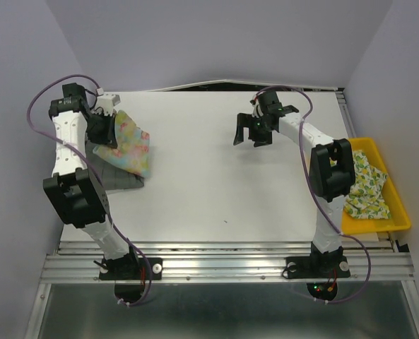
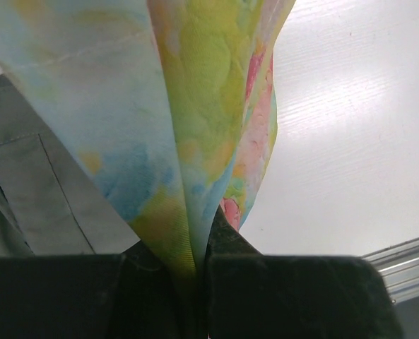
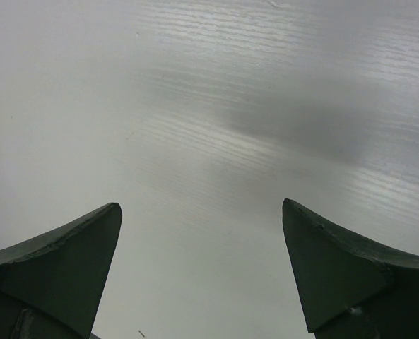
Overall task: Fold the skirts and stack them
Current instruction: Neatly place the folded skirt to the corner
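My left gripper needs to move down, back and left in the top view next and release the flowered skirt, because the folded grey skirt (image 1: 116,176) (image 2: 43,187) lies below, farther back.
The pastel yellow-blue skirt with pink flowers (image 1: 131,145) hangs from my left gripper (image 1: 104,131), which is shut on its edge; the cloth (image 2: 195,106) runs up from between the jaws. It drapes over the folded plain grey skirt (image 1: 114,173), which lies at the table's left and shows in the left wrist view (image 2: 32,191). The pale skirt with green-yellow print (image 1: 368,187) lies crumpled in the yellow tray. My right gripper (image 1: 250,134) is open and empty above the bare table top (image 3: 202,176), far from every skirt.
The yellow plastic tray (image 1: 400,212) sits at the table's right edge beside the right arm. The white table (image 1: 216,176) ends in a metal rail at the near side. Grey walls close in left, right and behind.
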